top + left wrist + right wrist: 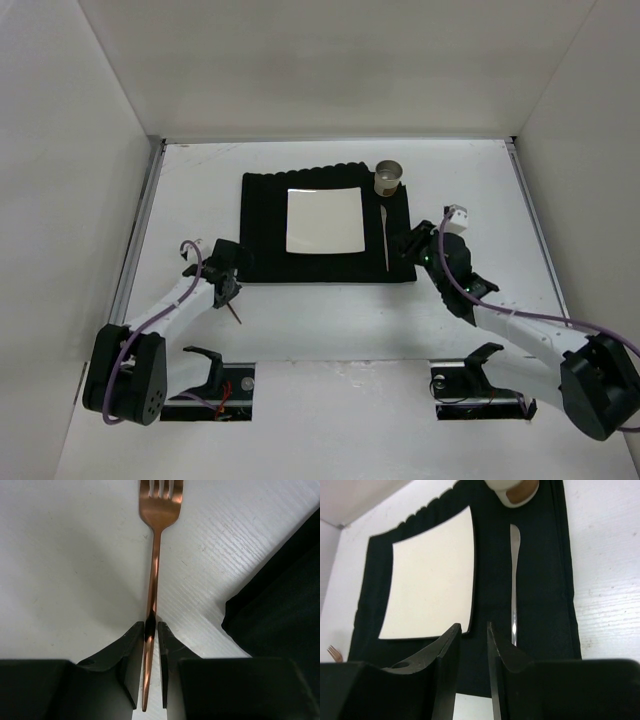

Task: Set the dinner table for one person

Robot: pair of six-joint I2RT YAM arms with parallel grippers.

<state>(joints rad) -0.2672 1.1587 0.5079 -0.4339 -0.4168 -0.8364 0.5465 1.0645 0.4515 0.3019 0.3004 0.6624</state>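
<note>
The bare part of the mat beside the plate is outward of my left gripper. So that gripper needs to lift, carry the fork outward, lower it and let go of it opposite the knife.
A copper fork lies on the white dinner table, just off the near left corner of the black mat. My left gripper straddles its handle. The handle rests against one finger, and a thin gap shows at the other. From above, that left gripper points toward me and the fork sticks out past it. My right gripper stands open and empty over the mat's right side, by the knife. It is also in the top view, the right gripper at the mat's right side.
A white square plate sits in the middle of the mat, with the knife to its right. A cup stands at the mat's far right corner. White walls enclose the table on three sides.
</note>
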